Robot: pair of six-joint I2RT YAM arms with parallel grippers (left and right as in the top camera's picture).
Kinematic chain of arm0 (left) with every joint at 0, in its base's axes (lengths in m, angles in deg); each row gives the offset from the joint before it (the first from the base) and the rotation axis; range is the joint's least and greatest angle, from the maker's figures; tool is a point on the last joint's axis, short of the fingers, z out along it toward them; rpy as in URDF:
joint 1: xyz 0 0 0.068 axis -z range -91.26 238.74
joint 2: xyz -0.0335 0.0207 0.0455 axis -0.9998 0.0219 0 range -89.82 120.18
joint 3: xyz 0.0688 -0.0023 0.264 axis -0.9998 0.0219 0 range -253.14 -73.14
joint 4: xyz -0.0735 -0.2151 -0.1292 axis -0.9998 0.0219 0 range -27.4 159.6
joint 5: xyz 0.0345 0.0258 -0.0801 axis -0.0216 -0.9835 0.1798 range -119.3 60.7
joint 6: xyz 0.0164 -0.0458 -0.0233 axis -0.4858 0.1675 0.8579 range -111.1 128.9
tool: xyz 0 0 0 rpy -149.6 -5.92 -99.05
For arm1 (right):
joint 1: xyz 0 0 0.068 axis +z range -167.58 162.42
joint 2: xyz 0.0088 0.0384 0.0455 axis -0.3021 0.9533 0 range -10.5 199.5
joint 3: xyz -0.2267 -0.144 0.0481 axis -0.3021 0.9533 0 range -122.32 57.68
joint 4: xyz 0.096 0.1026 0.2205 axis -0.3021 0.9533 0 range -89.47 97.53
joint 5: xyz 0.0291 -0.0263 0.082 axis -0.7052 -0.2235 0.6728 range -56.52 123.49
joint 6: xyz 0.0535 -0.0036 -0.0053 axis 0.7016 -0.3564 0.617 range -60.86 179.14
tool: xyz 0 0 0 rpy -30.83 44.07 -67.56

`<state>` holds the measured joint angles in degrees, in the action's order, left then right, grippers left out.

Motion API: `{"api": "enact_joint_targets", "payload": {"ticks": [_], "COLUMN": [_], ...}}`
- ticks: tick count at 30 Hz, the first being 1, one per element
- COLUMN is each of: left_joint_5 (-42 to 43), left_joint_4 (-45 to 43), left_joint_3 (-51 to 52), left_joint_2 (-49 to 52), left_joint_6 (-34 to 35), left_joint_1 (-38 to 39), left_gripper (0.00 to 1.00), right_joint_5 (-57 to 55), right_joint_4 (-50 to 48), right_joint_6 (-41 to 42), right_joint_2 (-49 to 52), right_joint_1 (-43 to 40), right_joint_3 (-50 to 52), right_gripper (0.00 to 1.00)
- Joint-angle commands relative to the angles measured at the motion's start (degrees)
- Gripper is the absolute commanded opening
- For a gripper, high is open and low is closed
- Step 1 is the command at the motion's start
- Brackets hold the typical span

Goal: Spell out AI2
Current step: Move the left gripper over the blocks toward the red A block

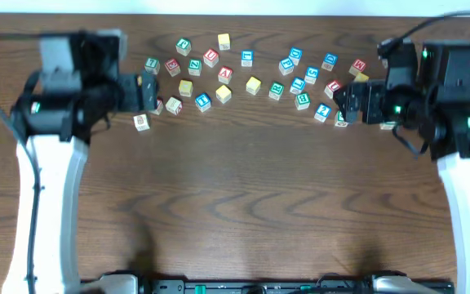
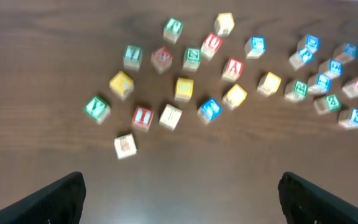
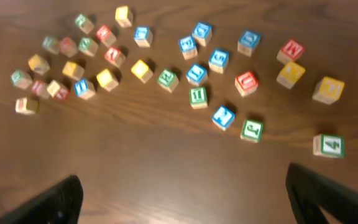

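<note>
I should move my left gripper outward next, to the right in the overhead view, and then down to the red A block [image 1: 225,75] [image 2: 232,70] beyond the front blocks.
Many small wooden letter and number blocks lie scattered in a band across the far part of the table. A red block with an A [image 1: 224,73] lies in the left cluster and shows in the left wrist view [image 2: 232,68]. A red block with an I [image 2: 142,116] lies near the cluster's front. A blue block that may read 2 [image 1: 323,112] lies in the right cluster. My left gripper [image 1: 148,91] [image 2: 180,186] is open and empty at the left cluster's edge. My right gripper [image 1: 343,106] [image 3: 182,180] is open and empty at the right cluster's edge.
A pale block [image 1: 141,122] lies alone in front of the left cluster. A green 4 block [image 3: 328,145] and yellow blocks [image 3: 328,89] lie at the right end. Bare wood table [image 1: 243,196] stretches in front of the blocks.
</note>
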<state>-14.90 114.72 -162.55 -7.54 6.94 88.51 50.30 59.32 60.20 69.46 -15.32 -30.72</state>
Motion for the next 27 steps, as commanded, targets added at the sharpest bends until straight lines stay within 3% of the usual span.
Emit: {"api": "enact_joint_targets", "payload": {"ticks": [1, 6, 10, 16, 27], "left_joint_5": [-6.71, -10.25, -10.6, -10.58, -10.58], "left_joint_4": [3.23, 10.43, 11.17, 7.61, -0.15], "left_joint_3": [-11.61, -28.06, -35.8, -36.17, -35.69], "left_joint_2": [7.23, 20.37, 28.74, 34.84, 43.43], "left_joint_6": [2.51, 2.49, 2.43, -2.03, -2.25], "left_joint_1": [4.04, 7.98, 9.75, 12.41, 13.07], "left_gripper": [0.98, 0.97, 0.98, 0.98, 0.95], "right_joint_5": [0.26, 0.26, 0.22, 0.28, 0.24], "right_joint_4": [3.32, 6.73, 5.01, 2.58, 3.19], "right_joint_6": [-2.25, -2.45, -2.43, -2.4, -2.4], "right_joint_2": [3.93, 8.61, 9.33, 9.31, 9.31], "right_joint_1": [0.42, 0.42, 0.39, 0.42, 0.42], "right_joint_3": [-5.75, -9.99, -9.99, -9.99, -9.73], "right_gripper": [0.99, 0.99, 0.99, 0.99, 0.99]}}
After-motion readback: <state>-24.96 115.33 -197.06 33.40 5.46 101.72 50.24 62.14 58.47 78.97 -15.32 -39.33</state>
